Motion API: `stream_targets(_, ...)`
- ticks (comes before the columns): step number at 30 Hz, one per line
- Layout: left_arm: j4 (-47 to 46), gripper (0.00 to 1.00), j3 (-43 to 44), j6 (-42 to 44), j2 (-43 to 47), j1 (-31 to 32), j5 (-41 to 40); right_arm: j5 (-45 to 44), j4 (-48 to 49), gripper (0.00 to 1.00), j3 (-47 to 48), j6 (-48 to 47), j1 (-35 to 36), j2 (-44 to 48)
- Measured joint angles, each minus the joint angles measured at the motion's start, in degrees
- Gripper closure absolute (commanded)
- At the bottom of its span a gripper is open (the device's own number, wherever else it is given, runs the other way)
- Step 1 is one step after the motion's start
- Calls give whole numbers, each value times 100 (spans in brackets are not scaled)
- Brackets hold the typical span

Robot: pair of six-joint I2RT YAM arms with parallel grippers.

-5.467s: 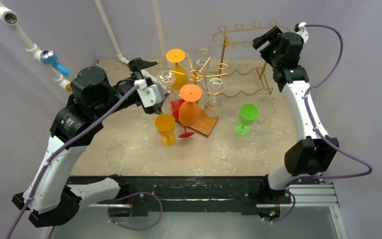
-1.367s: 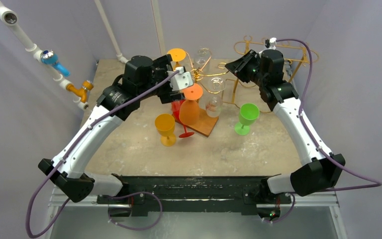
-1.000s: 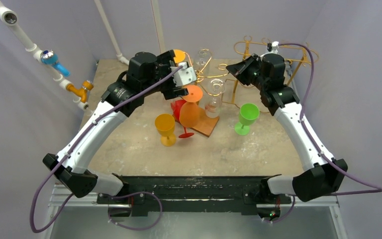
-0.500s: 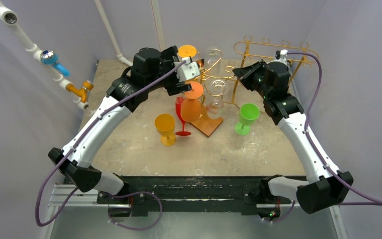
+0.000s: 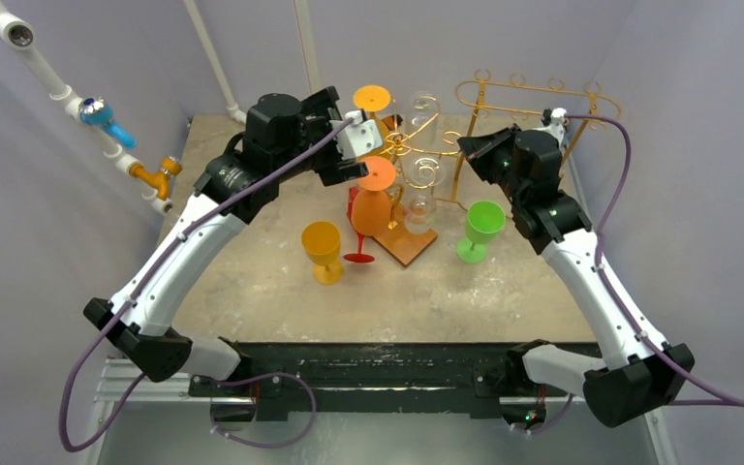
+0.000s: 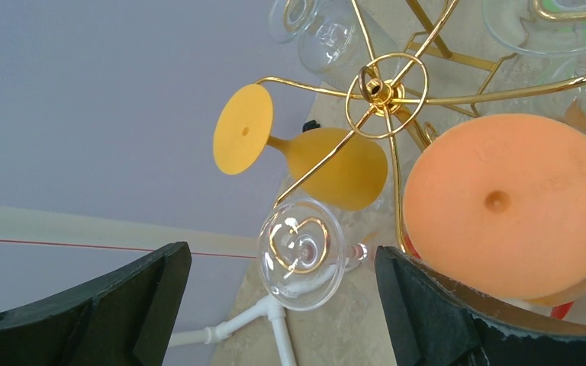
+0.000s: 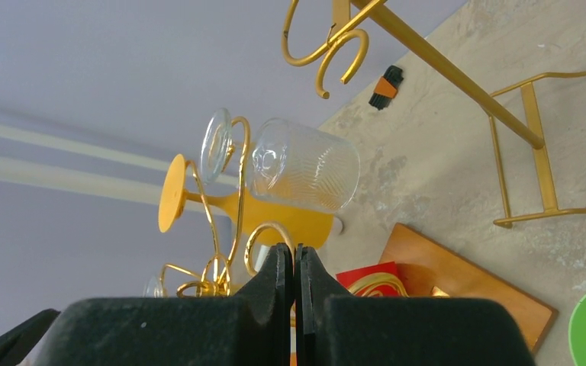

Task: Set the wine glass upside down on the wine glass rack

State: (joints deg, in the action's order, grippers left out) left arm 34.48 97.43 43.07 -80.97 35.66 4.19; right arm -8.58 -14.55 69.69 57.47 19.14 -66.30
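My left gripper is at the hanging clear glass and will next move back and down from it onto the yellow cup's rim, because this cup still stands upright on the tabletop.
The gold wire wine glass rack (image 5: 402, 145) stands mid-table on a wooden base (image 5: 412, 244). In the left wrist view a clear wine glass (image 6: 301, 252) hangs upside down from a rack arm, its foot resting on a gold loop. My left gripper (image 6: 282, 255) is open, and that glass sits between its fingers, touching neither. In the top view the left gripper (image 5: 354, 136) hides that glass. My right gripper (image 7: 294, 248) is shut, its tips right at a gold loop of the rack (image 7: 271, 236). I cannot tell whether it pinches the wire.
Also hanging on the rack are an orange glass (image 5: 376, 174), a yellow one (image 5: 372, 97) and a ribbed clear one (image 7: 305, 175). On the table stand a yellow cup (image 5: 322, 247) and a green cup (image 5: 482, 228), and a red glass (image 5: 356, 228) lies on its side. A second gold rack (image 5: 533, 97) is back right.
Seconds ago my left gripper was open left of the rack; now it still stands open with the clear glass hanging. Over the last second the right arm drew back rightwards and the rack shifted slightly.
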Motion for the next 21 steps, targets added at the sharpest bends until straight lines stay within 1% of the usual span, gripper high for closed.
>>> stream_targets(5,109,0,20,-2,249,0,4,-227,2,99,-20,92,92,4)
stream_targets(6,129,0,42,-2,291,0,4,-271,7,93,-31,111,114,11)
stream_targets(7,157,0,70,-4,321,0,7,-295,9,84,-37,131,122,17)
stream_targets(8,190,0,103,-4,361,0,7,-337,15,80,-52,151,136,31)
stream_targets(10,278,0,160,-9,457,0,15,-402,26,74,-74,160,170,50)
stream_targets(17,533,0,175,-153,879,0,98,-439,-269,38,-61,-2,212,136)
stream_targets(21,680,0,131,-330,1145,0,157,-446,-564,28,-28,-157,243,243)
